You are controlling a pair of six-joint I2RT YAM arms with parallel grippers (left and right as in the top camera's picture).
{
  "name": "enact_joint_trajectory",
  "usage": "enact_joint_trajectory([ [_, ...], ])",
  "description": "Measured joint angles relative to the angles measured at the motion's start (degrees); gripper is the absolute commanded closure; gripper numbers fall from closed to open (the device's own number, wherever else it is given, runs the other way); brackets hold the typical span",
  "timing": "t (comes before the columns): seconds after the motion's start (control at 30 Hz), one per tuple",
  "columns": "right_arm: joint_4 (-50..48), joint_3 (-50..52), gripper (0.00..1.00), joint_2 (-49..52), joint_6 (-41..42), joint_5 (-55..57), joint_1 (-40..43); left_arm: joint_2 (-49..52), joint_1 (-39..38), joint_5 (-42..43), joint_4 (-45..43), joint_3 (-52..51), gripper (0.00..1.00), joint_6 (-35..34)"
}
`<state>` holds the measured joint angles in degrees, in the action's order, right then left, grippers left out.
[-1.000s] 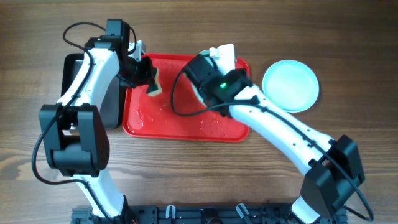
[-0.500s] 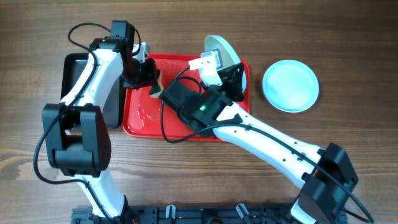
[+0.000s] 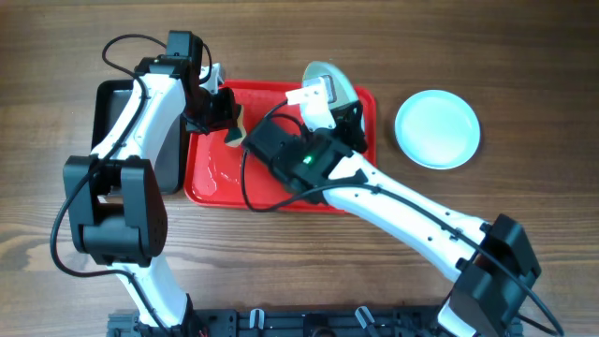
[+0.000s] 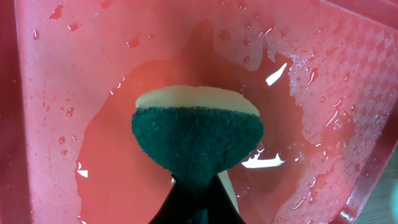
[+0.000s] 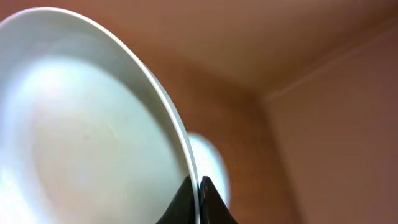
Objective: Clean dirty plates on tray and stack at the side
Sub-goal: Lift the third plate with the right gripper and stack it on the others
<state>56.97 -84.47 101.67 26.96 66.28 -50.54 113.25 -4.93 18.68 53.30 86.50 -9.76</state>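
Observation:
The pale-blue plate (image 3: 437, 128) already starts the stack beside the tray. The cream-white plate (image 3: 326, 75) comes over it next as my right gripper swings, turns it flat, lowers and releases.
The red tray (image 3: 211, 178) lies mid-table, wet, with puddles in the left wrist view (image 4: 348, 81). My right gripper (image 3: 328, 92) is shut on the rim of a cream-white plate (image 3: 326, 75) and holds it tilted on edge above the tray's back right corner. In the right wrist view the jaws (image 5: 199, 186) pinch that plate's (image 5: 87, 124) edge. A pale-blue plate (image 3: 437, 128) lies on the table right of the tray. My left gripper (image 3: 223, 114) is shut on a green and yellow sponge (image 3: 231, 131) over the tray's left part; the sponge also shows in the left wrist view (image 4: 198, 140).
A black rectangular tray (image 3: 117, 112) lies left of the red tray, under my left arm. My right arm (image 3: 402, 206) crosses the red tray's front right corner. Bare wooden table (image 3: 524, 75) surrounds everything.
My right gripper has risen a little and turned in place above the tray and raised the cream-white plate onto its edge. The left gripper with the sponge has hardly moved.

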Motion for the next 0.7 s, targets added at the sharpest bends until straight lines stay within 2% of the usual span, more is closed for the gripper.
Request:
enact_joint_trajectory([
  [0.1,-0.09,0.0,0.96,0.0,0.76,-9.29,3.45,0.0,0.0,-0.02,-0.02,0.0,0.96,0.0],
  [0.37,-2.99,0.0,0.96,-1.27,-1.77,-37.09,20.87,0.0,0.0,-0.92,-0.15,0.0,0.96,0.0],
  [0.6,-3.89,0.0,0.96,-3.65,-6.38,-59.1,41.07,0.0,0.0,-1.73,-0.15,0.0,0.96,0.0],
  [0.7,-4.04,0.17,0.95,-3.65,-7.5,-64.0,49.27,0.0,0.0,-1.75,-0.15,0.0,0.96,0.0],
])
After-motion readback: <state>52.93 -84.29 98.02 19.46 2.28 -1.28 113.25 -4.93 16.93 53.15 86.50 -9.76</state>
